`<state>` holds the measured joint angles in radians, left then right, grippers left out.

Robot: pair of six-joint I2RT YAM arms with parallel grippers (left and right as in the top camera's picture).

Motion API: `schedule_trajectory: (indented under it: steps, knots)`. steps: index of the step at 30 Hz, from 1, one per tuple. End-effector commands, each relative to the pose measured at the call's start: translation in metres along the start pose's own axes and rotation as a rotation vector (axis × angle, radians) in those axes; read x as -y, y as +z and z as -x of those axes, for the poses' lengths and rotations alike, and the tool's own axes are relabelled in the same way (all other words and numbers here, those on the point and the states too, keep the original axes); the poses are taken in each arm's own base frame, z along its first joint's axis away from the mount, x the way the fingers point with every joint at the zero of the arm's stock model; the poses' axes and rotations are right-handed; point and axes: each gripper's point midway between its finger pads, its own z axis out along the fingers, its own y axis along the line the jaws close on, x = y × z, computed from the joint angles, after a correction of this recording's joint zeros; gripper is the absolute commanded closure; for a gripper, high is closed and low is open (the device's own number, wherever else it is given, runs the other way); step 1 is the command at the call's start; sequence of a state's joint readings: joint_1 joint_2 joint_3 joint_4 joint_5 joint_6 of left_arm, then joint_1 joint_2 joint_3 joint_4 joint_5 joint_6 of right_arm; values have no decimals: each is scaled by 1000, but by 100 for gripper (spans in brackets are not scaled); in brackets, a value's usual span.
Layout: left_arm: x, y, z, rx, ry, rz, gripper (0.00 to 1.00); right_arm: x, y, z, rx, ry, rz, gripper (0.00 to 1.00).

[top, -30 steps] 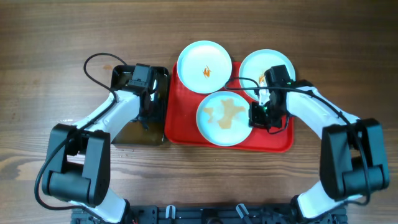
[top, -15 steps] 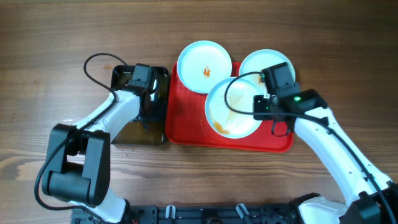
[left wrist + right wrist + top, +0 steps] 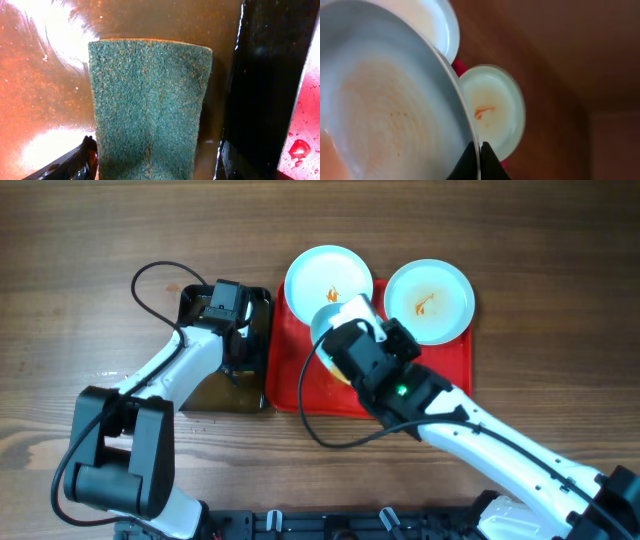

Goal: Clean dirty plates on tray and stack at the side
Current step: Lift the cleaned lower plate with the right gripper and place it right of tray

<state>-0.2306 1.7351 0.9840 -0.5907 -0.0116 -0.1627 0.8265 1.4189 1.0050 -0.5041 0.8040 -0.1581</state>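
Note:
I will swing my right gripper to the right in the overhead view, where the bare wooden table is open beside the tray, then lower the plate flat and let go of it.
Two plates lie on the red tray (image 3: pixel 295 385): a back left plate (image 3: pixel 328 285) and a back right plate (image 3: pixel 432 302), each with a small orange smear. My right gripper (image 3: pixel 479 150) is shut on the rim of the third plate (image 3: pixel 385 110), which is lifted and tilted over the tray's middle (image 3: pixel 338 315) with faint orange smears. The back right plate also shows in the right wrist view (image 3: pixel 492 107). My left gripper (image 3: pixel 155 167) is open around a green scouring pad (image 3: pixel 150 100) inside the black tub (image 3: pixel 195 398).
The black tub of brownish water (image 3: pixel 45 90) stands against the tray's left edge. The tub's dark wall (image 3: pixel 270 75) is right of the pad. Bare wooden table (image 3: pixel 80 240) lies around the tray and tub.
My right gripper has lifted the front plate off the tray, tilted it steeply and carried it a little toward the back, still over the tray. The back right plate is now uncovered. My left arm has stayed in the tub.

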Motion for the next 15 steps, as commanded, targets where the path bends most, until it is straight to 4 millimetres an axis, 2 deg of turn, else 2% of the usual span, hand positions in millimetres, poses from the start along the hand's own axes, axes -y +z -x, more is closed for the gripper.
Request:
schedule_trajectory:
  steps: [1,4,8,12,15]
  knots:
    - [4,-7,5,25,-9,-21,23,32,-18,23,48,-174,-184,96]
    - [4,-7,5,25,-9,-21,23,42,-24,33,64,-221,-252,96]
    - [4,-7,6,29,-9,-22,23,43,-24,37,78,-216,-256,96]
    - [4,-7,6,29,-9,-22,22,30,-13,30,90,6,-136,96]
    - [4,-7,6,29,-9,-22,22,26,6,9,20,256,-21,96]
